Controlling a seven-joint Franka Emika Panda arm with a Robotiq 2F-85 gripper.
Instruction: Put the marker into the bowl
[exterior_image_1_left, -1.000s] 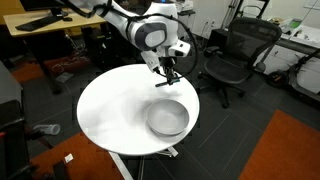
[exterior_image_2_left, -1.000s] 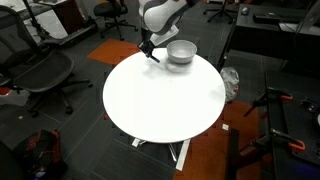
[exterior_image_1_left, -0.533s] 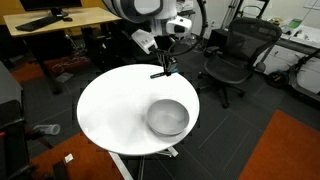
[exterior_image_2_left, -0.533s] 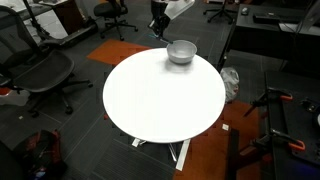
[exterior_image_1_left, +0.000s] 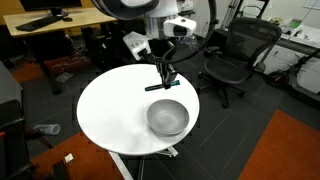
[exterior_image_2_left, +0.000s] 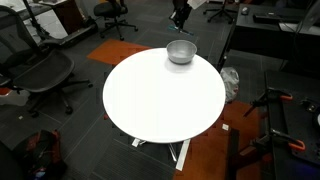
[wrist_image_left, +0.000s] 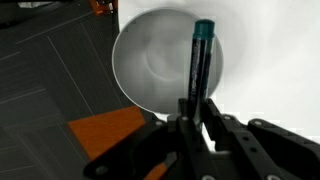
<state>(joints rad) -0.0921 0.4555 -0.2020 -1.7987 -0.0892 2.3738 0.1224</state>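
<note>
Next I will move my gripper down toward the bowl's grey inside while shifting to the left in the wrist view, since the bowl lies below and to that side.
My gripper (wrist_image_left: 193, 112) is shut on the marker (wrist_image_left: 199, 62), a thin dark stick with a teal-green cap that points away from the jaws. In the wrist view the marker lies over the right part of the silver-grey bowl (wrist_image_left: 150, 65) below it. In an exterior view the gripper (exterior_image_1_left: 164, 78) holds the marker (exterior_image_1_left: 161, 87) level, above the white round table (exterior_image_1_left: 110, 110) and just behind the bowl (exterior_image_1_left: 167, 117). In an exterior view the bowl (exterior_image_2_left: 181, 52) stands at the table's far edge and the gripper (exterior_image_2_left: 181, 15) hangs above it.
Black office chairs (exterior_image_1_left: 235, 50) stand beyond the table, and another (exterior_image_2_left: 40, 75) is beside it. A wooden desk (exterior_image_1_left: 60, 22) is at the back. An orange carpet patch (exterior_image_1_left: 290, 150) lies on the dark floor.
The gripper rose from the tabletop with the marker in it, then moved toward the bowl and now hangs over it.
</note>
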